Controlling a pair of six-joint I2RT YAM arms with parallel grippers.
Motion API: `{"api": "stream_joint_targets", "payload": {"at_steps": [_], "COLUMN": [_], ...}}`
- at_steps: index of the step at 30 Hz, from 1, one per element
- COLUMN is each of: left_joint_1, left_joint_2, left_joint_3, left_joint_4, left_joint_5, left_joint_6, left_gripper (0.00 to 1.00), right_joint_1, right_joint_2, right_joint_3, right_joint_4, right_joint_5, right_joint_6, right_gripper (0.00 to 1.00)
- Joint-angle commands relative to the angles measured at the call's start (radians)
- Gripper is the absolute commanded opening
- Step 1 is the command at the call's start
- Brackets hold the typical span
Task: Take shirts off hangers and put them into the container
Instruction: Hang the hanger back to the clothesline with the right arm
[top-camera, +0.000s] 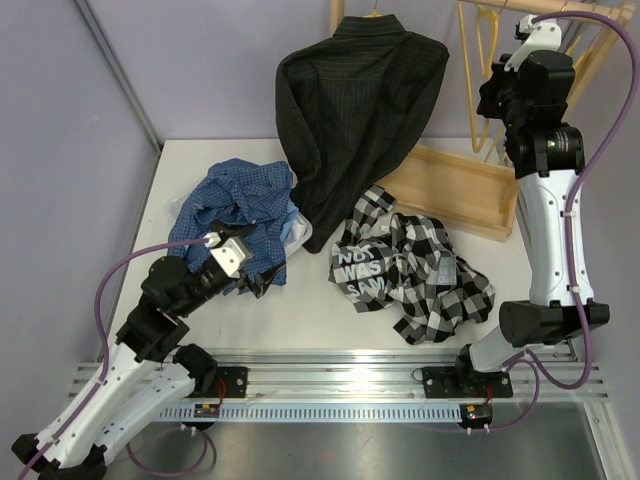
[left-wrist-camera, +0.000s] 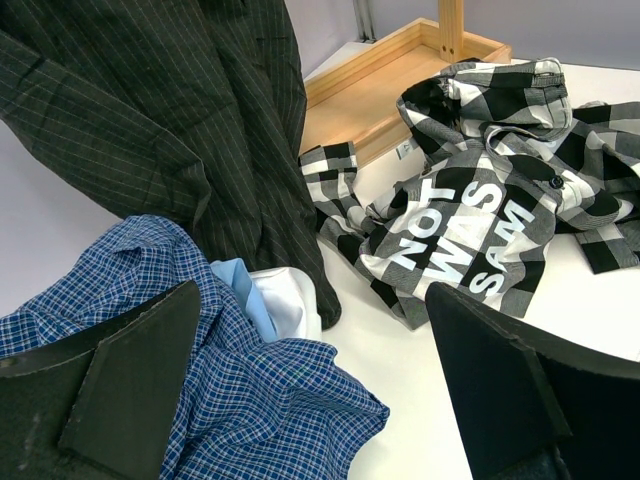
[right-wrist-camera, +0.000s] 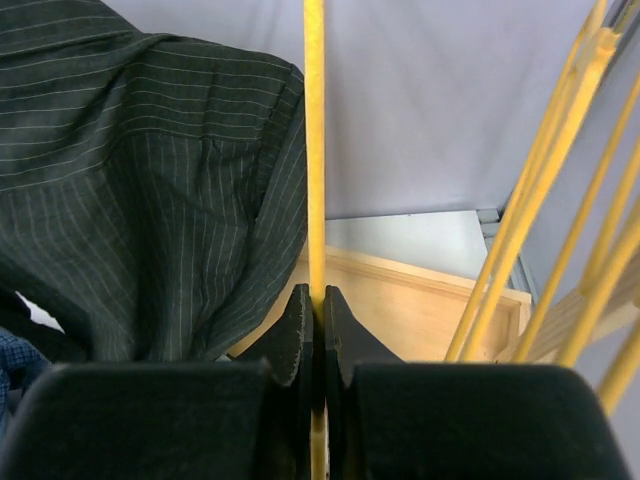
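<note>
The robot's right gripper will next move the empty bar away from the pinstriped shirt (top-camera: 355, 110), toward the bare hangers on its right in its wrist view, and let go of the bar.
A black pinstriped shirt (top-camera: 355, 110) hangs from the rail at the back, its hanger hidden inside it. My right gripper (right-wrist-camera: 317, 300) is up beside it, shut on a thin yellow hanger bar (right-wrist-camera: 315, 150); more bare yellow hangers (right-wrist-camera: 540, 200) hang to the right. A dark blue check shirt (top-camera: 245, 215) is piled over the container, whose pale rim (top-camera: 178, 205) barely shows. Light blue cloth (left-wrist-camera: 235, 285) and white cloth (left-wrist-camera: 285, 300) peek out beneath it. A black-and-white check shirt (top-camera: 415, 265) lies crumpled on the table. My left gripper (left-wrist-camera: 315, 390) stands open over the blue shirt's edge, holding nothing.
The flat wooden rack base (top-camera: 455, 190) lies at the back right, with a post (left-wrist-camera: 450, 25) rising from it. A metal rail (top-camera: 340, 375) carrying the arm bases runs along the near table edge. Grey walls close in the left and back.
</note>
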Motion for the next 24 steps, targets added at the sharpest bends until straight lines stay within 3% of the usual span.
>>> {"api": "stream_joint_targets", "payload": {"at_steps": [1, 11, 24], "left_joint_1": [0.004, 0.004, 0.004], "left_joint_2": [-0.007, -0.004, 0.004], "left_joint_3": [-0.004, -0.003, -0.003], "left_joint_4": [0.051, 0.054, 0.056], "left_joint_5": [-0.001, 0.007, 0.016], "left_joint_6": [0.000, -0.001, -0.003], "left_gripper": [0.99, 0.99, 0.99], "right_joint_1": [-0.023, -0.131, -0.132], "right_joint_2": [0.034, 0.082, -0.090], "right_joint_3": [0.071, 0.055, -0.147], "right_joint_4": [0.047, 0.009, 0.052], "right_joint_5": [0.028, 0.017, -0.030], "right_joint_6": [0.037, 0.147, 0.212], "right_gripper": [0.00, 0.00, 0.00]}}
